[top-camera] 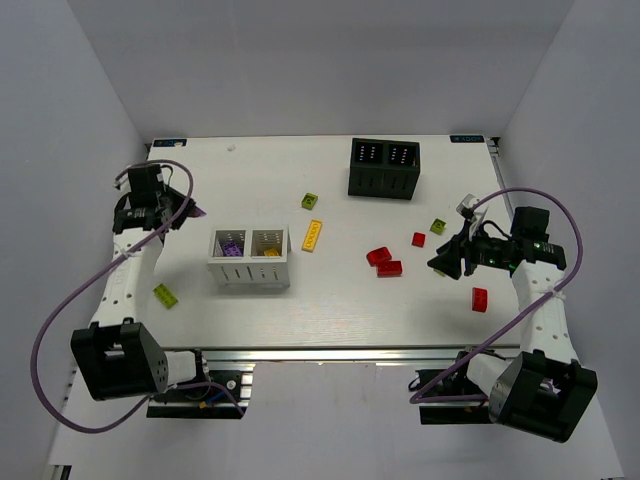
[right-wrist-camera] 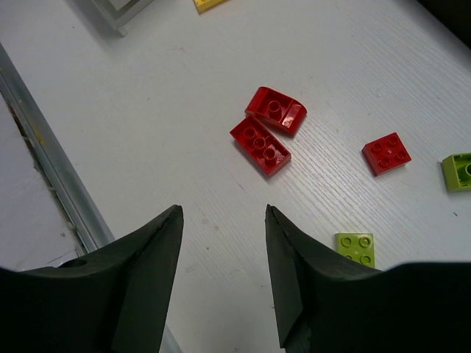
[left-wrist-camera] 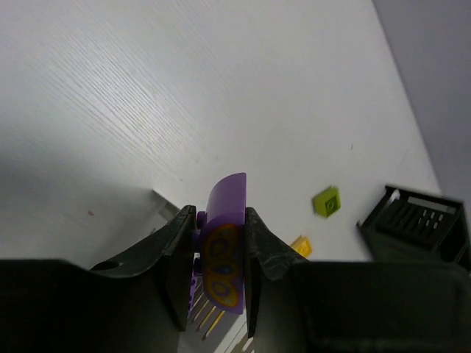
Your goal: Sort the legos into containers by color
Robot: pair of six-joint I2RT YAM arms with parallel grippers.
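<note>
I need to move my left gripper next over the white container's section with the purple bricks, to the gripper's right in the top view, and release this purple brick among its own color.
My left gripper (top-camera: pixel 178 208) is raised over the table's left side, left of the white container (top-camera: pixel 250 271), and is shut on a purple brick (left-wrist-camera: pixel 224 246) with an orange print. The white container holds purple bricks in its left compartment and yellow in its right. My right gripper (right-wrist-camera: pixel 223 213) is open and empty above bare table, with two red bricks (right-wrist-camera: pixel 266 129) ahead of it; in the top view it (top-camera: pixel 441 264) is right of them. The black container (top-camera: pixel 384 168) stands at the back.
Loose on the table: a yellow brick (top-camera: pixel 313 235), lime bricks (top-camera: pixel 310 200) (top-camera: pixel 438 227) (top-camera: pixel 165 295), small red bricks (top-camera: pixel 418 239) (top-camera: pixel 480 299). Another lime brick (right-wrist-camera: pixel 355 247) lies by my right finger. The table's front rail (top-camera: pixel 330 352) is near.
</note>
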